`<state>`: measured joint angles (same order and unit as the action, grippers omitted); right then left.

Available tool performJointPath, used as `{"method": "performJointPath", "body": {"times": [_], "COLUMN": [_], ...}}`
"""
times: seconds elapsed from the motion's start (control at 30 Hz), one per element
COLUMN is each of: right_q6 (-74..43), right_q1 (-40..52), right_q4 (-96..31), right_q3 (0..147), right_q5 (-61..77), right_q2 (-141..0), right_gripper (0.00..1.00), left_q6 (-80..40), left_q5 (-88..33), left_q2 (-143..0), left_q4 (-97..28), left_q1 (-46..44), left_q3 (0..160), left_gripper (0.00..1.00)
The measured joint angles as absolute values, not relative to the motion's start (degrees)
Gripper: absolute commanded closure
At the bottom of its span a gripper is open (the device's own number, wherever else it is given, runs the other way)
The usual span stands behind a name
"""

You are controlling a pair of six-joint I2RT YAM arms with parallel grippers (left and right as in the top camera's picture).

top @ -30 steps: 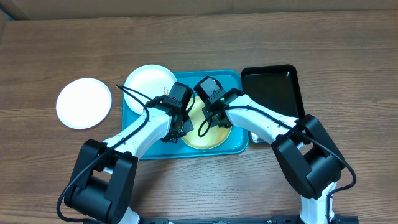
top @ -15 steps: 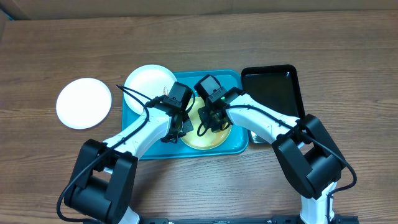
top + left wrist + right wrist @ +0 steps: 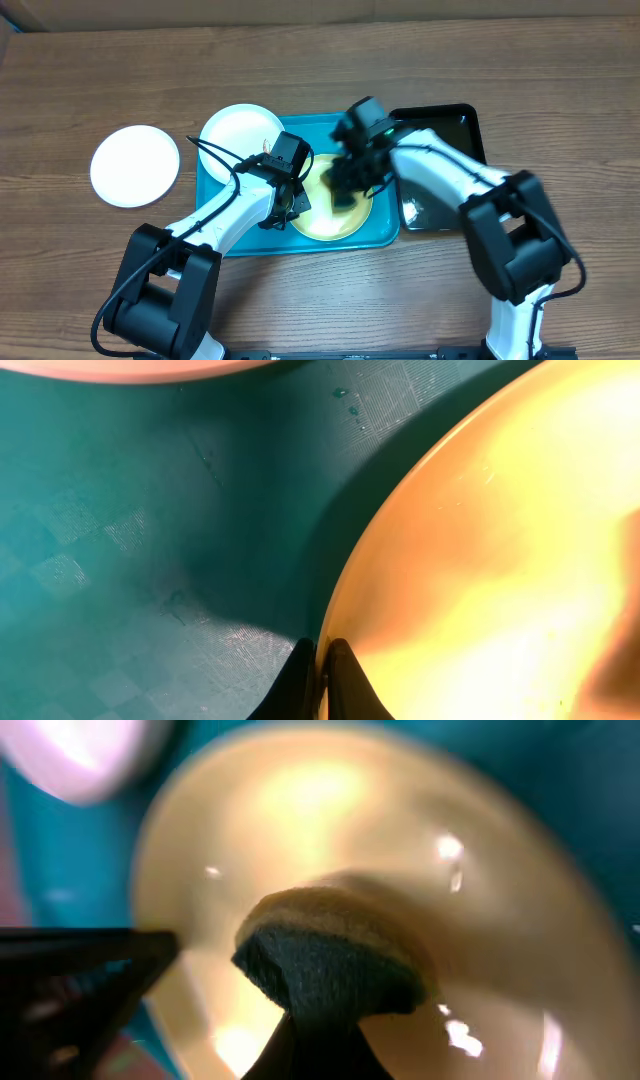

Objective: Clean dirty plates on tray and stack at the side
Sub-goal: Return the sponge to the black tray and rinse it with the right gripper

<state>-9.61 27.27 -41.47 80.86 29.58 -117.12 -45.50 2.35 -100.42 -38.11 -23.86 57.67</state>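
Observation:
The robot's right gripper should next lift from over the plate, carry the sponge across to the black tray (image 3: 448,138) and lower it there, since the bottom of that tray is open.
A pale yellow-green plate (image 3: 332,222) lies on the turquoise tray (image 3: 222,200). My left gripper (image 3: 296,204) is shut on this plate's left rim (image 3: 420,560), its fingertips (image 3: 322,672) pinching the edge. Over the plate's middle, my right gripper (image 3: 346,192) is shut on a dark green and yellow sponge (image 3: 330,960). The sponge hides the right fingertips, and whether it touches the plate (image 3: 340,830) I cannot tell. A white plate (image 3: 240,132) sits on the tray's far left corner. Another white plate (image 3: 135,165) lies on the table, left of the tray.
A glossy black tray (image 3: 445,140) lies against the turquoise tray's right side, partly under my right arm. The wooden table (image 3: 150,70) stretches beyond the trays. The turquoise tray's floor (image 3: 130,550) shows small water drops beside the plate.
My right arm has swung to the right and back, blurred with motion, and the sponge has risen over the yellow-green plate. The left gripper holds the rim as before.

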Motion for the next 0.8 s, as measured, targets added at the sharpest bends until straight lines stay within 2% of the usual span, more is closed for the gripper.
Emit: {"method": "performJointPath", "body": {"times": [0.17, 0.33, 0.57, 0.7, 0.8], "right_q6": [-6.5, -2.7, -1.6, -3.4, -4.4], "right_q1": [18.6, 10.9, 5.2, 5.3, 5.3], "right_q4": [-44.8, -54.6, -58.7, -53.1, -46.8], "right_q3": [81.5, 82.1, 79.9, 74.5, 70.3], "right_q5": [42.0, 44.3, 25.4, 14.4, 9.6], "right_q2": [-113.8, -109.2, -108.8, -108.8, -108.8], "right_gripper": [0.96, 0.96, 0.96, 0.96, 0.9], "left_q6": [-45.5, -45.5, -45.5, -45.5, -45.5], "left_q5": [2.3, 2.3, 2.4, 2.3, 2.3], "left_q2": [-100.4, -100.4, -100.4, -100.4, -100.4], "left_q4": [-38.1, -38.1, -38.1, -38.1, -38.0], "left_q1": [-23.9, -23.9, -23.9, -23.9, -23.9], "left_q3": [57.7, 57.7, 57.7, 57.7, 57.7], "left_gripper": [0.96, 0.96, 0.96, 0.96, 0.96]}}
